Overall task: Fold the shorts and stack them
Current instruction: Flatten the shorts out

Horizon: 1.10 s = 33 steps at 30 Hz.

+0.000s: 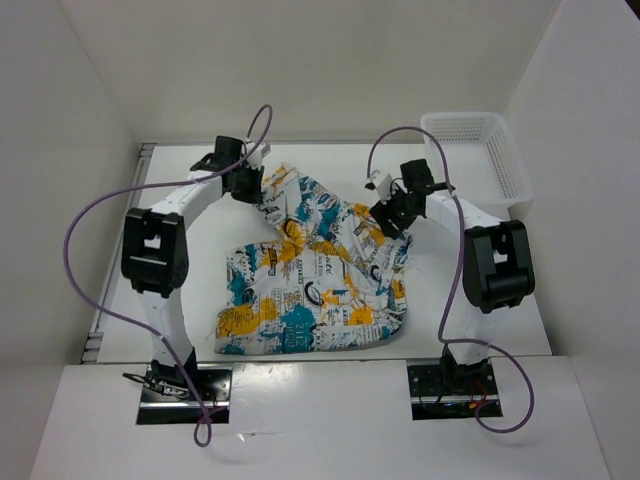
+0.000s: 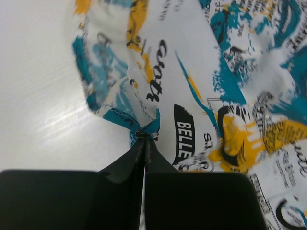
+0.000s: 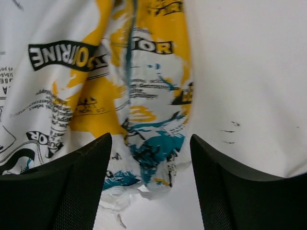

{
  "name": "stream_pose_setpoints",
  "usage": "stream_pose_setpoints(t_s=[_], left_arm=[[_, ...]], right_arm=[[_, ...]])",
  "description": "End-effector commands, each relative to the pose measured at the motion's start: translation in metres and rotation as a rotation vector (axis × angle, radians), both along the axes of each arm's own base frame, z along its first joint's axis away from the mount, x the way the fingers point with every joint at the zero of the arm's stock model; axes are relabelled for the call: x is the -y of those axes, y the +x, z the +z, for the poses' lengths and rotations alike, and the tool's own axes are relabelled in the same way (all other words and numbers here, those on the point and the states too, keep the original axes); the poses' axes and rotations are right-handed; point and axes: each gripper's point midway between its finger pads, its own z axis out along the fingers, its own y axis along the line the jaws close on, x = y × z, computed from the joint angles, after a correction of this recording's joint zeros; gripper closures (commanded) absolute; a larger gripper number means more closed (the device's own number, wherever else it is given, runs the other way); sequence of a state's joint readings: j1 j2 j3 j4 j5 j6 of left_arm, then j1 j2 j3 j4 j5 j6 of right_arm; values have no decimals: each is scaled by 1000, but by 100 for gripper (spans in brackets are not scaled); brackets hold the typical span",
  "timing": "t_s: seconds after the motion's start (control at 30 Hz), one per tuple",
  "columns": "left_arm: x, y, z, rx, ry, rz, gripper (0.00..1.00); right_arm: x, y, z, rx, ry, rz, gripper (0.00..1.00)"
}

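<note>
The teal end of the bunched hem (image 3: 156, 152) already lies between my right gripper's open fingers. So the right gripper eases outward and dips over that fold next, then closes.
The shorts (image 1: 315, 275), white with teal, yellow and black print, lie rumpled across the middle of the table. My left gripper (image 1: 262, 190) is at their far left corner. In the left wrist view its jaws are pressed together on a pinched teal edge of the shorts (image 2: 144, 130). My right gripper (image 1: 390, 222) hovers at the shorts' far right edge. In the right wrist view its fingers (image 3: 86, 163) stand wide apart, with a bunched hem of the shorts (image 3: 153, 153) lying between them, not clamped.
A white mesh basket (image 1: 478, 150) stands at the far right corner of the table. Purple cables (image 1: 100, 215) loop from both arms. White walls close in the table at the back and sides.
</note>
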<state>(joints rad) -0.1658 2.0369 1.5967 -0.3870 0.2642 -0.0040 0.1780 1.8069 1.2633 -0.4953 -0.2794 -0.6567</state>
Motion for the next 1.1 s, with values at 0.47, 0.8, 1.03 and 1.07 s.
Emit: stream_pose_setpoints(t_s=[0.47,0.8,1.03,1.07], left_arm=[[-86,-128,-29,-159,237,191,54],[-65,-21,66,130,113,178,21],[-41,59,42,149,40,116,18],[-39,74,38,167,37,116,18]], right_arm=[[-29,8,-4,150,-150,22,31],[-46,23,60,228,4,-54,31],[-9,52,50,176,61,-173,31],[-2,59,51,169,78,-185,31]])
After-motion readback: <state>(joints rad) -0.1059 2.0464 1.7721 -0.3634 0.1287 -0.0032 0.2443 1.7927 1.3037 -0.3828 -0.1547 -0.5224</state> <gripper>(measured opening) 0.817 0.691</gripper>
